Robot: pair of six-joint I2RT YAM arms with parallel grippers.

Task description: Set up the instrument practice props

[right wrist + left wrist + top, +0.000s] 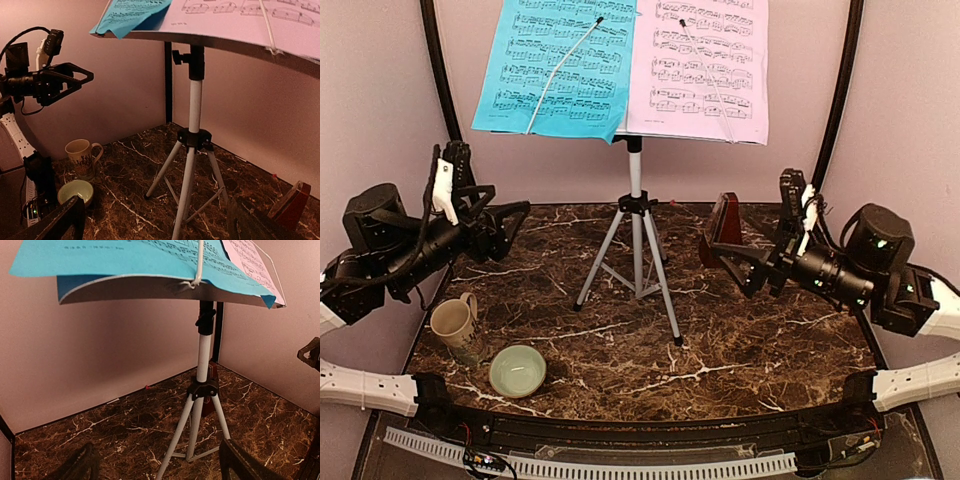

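My right gripper turns from the stand next and goes outward and down onto the metronome's narrow top [729,199] [303,186], since the metronome stands lower and farther out than my fingers.
The silver tripod music stand [637,235] stands upright at the middle back of the marble table. Its desk carries a blue sheet-music page [555,65] on the left and a pink page [705,70] on the right, each under a wire retainer. The dark-red pyramid metronome [724,228] stands right of the stand, partly behind my right gripper. My left gripper [510,225] is open and empty, left of the stand. My right gripper [730,262] is open and empty, right of the stand. The stand also shows in the left wrist view [202,385] and in the right wrist view [192,150].
A beige mug [454,325] and a pale green bowl [517,370] sit at the front left of the table [740,350]. Pink walls with black corner posts close in the back and sides. The metronome [292,205] shows low right in the right wrist view.
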